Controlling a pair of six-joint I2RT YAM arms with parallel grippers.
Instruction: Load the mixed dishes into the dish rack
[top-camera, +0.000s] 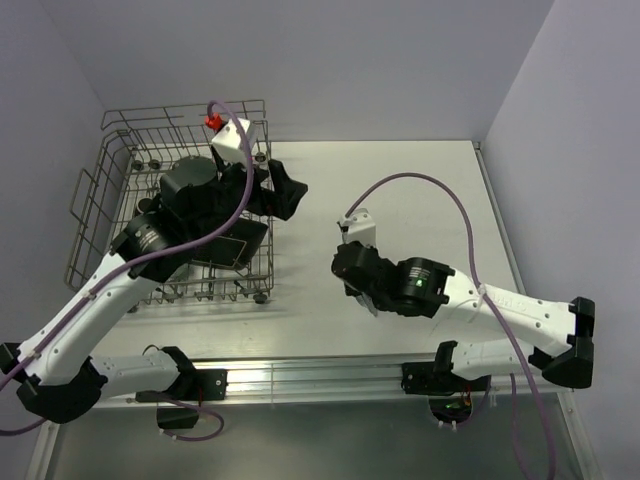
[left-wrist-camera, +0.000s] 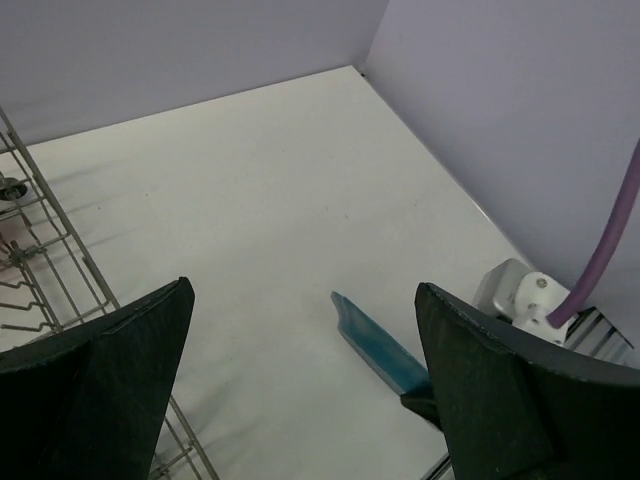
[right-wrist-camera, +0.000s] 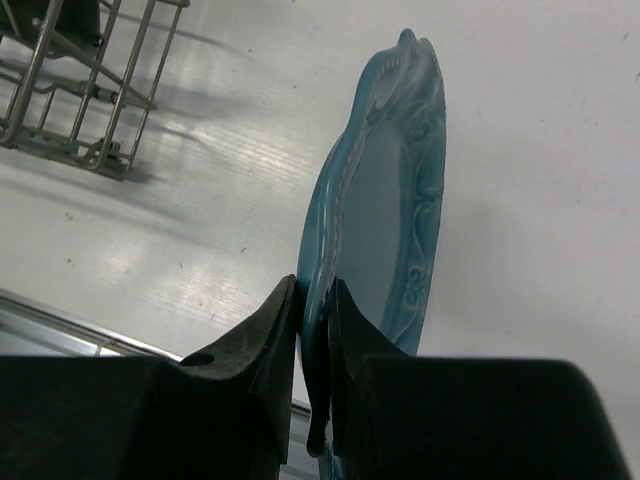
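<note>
Next, my open left gripper moves back and turns to close on the teal plate's free rim (left-wrist-camera: 347, 312), as my right gripper holds only its upper rim.
The teal round scalloped plate (right-wrist-camera: 385, 200) stands on edge above the white table, and my right gripper (right-wrist-camera: 315, 300) is shut on its upper rim. From the left wrist view the same plate (left-wrist-camera: 372, 338) shows as a thin blue strip. The right arm (top-camera: 420, 285) reaches toward the table's middle and hides the plate from above. My left gripper (top-camera: 288, 190) (left-wrist-camera: 300, 290) is open and holds nothing, hanging just past the right side of the dish rack (top-camera: 100, 200). A black square plate (top-camera: 235, 245) sits in the rack beneath the left arm.
The rack's wire side (left-wrist-camera: 60, 240) lies close to the left gripper, and its near corner (right-wrist-camera: 90, 100) shows left of the held plate. White tabletop (top-camera: 420, 180) stretches between the rack and the right wall. A metal rail (top-camera: 320, 375) runs along the near edge.
</note>
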